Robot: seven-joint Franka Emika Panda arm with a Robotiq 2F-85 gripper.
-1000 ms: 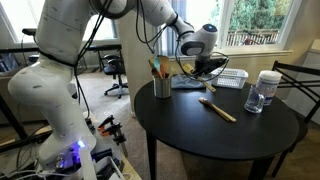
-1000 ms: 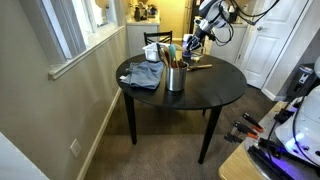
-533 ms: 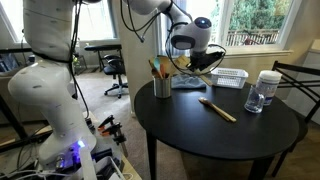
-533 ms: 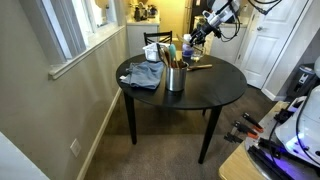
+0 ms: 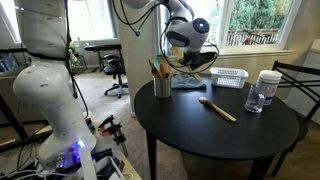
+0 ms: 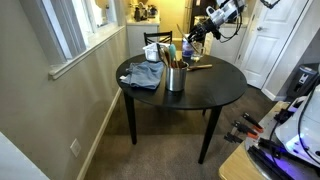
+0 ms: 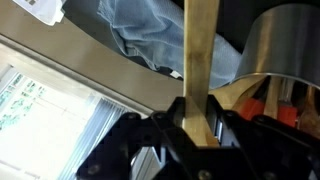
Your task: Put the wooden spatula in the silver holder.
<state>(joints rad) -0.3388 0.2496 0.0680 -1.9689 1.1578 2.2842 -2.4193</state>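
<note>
The spatula (image 7: pixel 203 55) still hangs beside the silver holder, so the robot needs to turn its gripper and move it toward the holder's opening (image 7: pixel 281 86), lower the spatula in and release it.
My gripper (image 7: pixel 200 112) is shut on the wooden spatula (image 7: pixel 203 55), a flat tan strip that runs up the middle of the wrist view. The silver holder (image 7: pixel 288 45) shows shiny just to the right of the spatula there, with orange and wooden utensils in it. In both exterior views the gripper (image 5: pixel 186 58) (image 6: pixel 196 31) hangs above the table, a little above and beside the silver holder (image 5: pixel 162 87) (image 6: pixel 175 79). The spatula shows in those views as a tan strip sticking out of the gripper.
A longer thin-handled wooden utensil (image 5: pixel 218 109) lies on the round black table (image 5: pixel 200 140). A white mesh basket (image 5: pixel 228 77), a clear mug, a jar with a white lid (image 5: pixel 266 88) and a light blue cloth (image 6: pixel 145 74) are also on it. A chair (image 5: pixel 300 80) stands beside.
The arm has lifted and carried the gripper with the spatula from over the basket side toward the silver holder.
</note>
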